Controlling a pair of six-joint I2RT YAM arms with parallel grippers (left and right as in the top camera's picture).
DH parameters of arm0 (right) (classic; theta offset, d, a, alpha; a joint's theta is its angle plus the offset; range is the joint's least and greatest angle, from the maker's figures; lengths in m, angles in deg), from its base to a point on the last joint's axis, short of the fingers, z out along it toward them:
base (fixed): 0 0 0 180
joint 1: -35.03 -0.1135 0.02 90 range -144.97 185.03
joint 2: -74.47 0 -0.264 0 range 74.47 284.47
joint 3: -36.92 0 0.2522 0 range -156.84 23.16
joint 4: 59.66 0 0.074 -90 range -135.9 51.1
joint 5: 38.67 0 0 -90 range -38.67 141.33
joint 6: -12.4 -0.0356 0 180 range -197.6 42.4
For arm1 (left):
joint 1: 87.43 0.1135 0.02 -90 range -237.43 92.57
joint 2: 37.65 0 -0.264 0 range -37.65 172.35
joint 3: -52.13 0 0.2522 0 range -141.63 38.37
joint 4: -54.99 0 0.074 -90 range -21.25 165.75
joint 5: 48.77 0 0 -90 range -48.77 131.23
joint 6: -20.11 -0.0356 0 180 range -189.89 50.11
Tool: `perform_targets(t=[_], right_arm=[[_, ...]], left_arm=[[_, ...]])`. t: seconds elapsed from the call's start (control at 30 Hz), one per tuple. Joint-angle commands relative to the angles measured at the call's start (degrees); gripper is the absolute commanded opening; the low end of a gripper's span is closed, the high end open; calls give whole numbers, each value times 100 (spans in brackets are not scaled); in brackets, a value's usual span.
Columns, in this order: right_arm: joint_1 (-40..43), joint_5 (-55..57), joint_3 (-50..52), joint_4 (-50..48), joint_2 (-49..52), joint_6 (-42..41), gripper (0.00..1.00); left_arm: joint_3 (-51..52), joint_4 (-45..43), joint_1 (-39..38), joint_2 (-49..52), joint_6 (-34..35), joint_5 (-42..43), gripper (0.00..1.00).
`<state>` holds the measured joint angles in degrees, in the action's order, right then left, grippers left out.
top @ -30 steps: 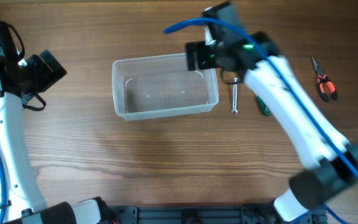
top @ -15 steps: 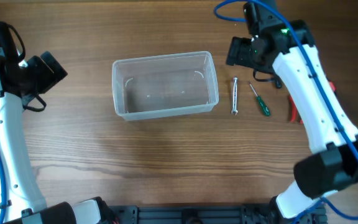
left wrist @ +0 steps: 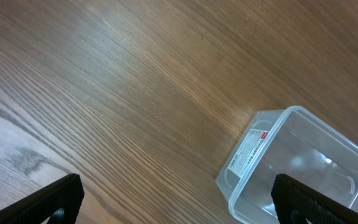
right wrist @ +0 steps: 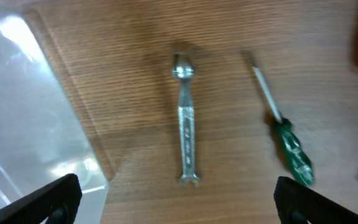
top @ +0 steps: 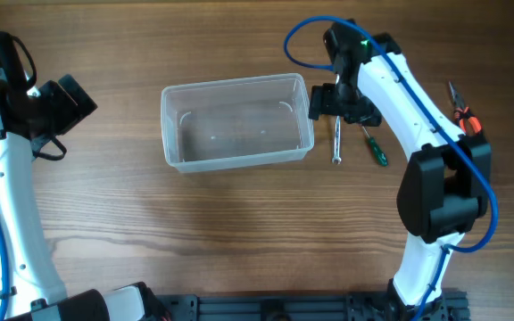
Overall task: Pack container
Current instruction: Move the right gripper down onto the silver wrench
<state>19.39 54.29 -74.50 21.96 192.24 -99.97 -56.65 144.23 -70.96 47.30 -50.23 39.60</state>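
Observation:
My right gripper will next go down onto the middle of the wrench's handle (top: pixel 337 127) (right wrist: pixel 186 118) and close there, as the wrench is below it, lined up between its open fingers.
The container (top: pixel 235 160) is a clear, shallow plastic tub with nothing in it, at the table's middle. A silver wrench (top: pixel 336 143) and a green-handled screwdriver (top: pixel 375 147) lie on the wood just right of it. My right gripper (top: pixel 332 102) hovers above the wrench's far end, open and empty. In the right wrist view the wrench (right wrist: pixel 186 127) lies between the open jaws (right wrist: pixel 179 208), with the screwdriver (right wrist: pixel 288 146) to its right and the container's corner (right wrist: pixel 73 124) to its left. My left gripper (top: pixel 65 102) is far left, open and empty (left wrist: pixel 179 205), looking at the container's end (left wrist: pixel 229 186).
Orange-handled pliers (top: pixel 462 111) lie at the far right, partly under the right arm. The right arm's blue cable (top: pixel 297 40) loops above the container's back right corner. Bare wood surrounds the container.
The right gripper moved from over the container's right back corner out to the right, then back down over the wrench. The left arm has not moved.

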Motion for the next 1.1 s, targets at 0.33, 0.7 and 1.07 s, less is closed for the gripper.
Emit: perform_targets(t=[0.33, 0.7, 1.07], right_arm=[[164, -348, 929, -1032, 90, 737, 100], [249, -348, 1128, -1534, 96, 1001, 100], [249, -350, 1740, -2055, 96, 1003, 99]], left_arm=[[-61, 4, -11, -52, 48, 50, 100], [-61, 4, -11, -52, 48, 50, 100], [-61, 4, -11, -52, 48, 50, 100]])
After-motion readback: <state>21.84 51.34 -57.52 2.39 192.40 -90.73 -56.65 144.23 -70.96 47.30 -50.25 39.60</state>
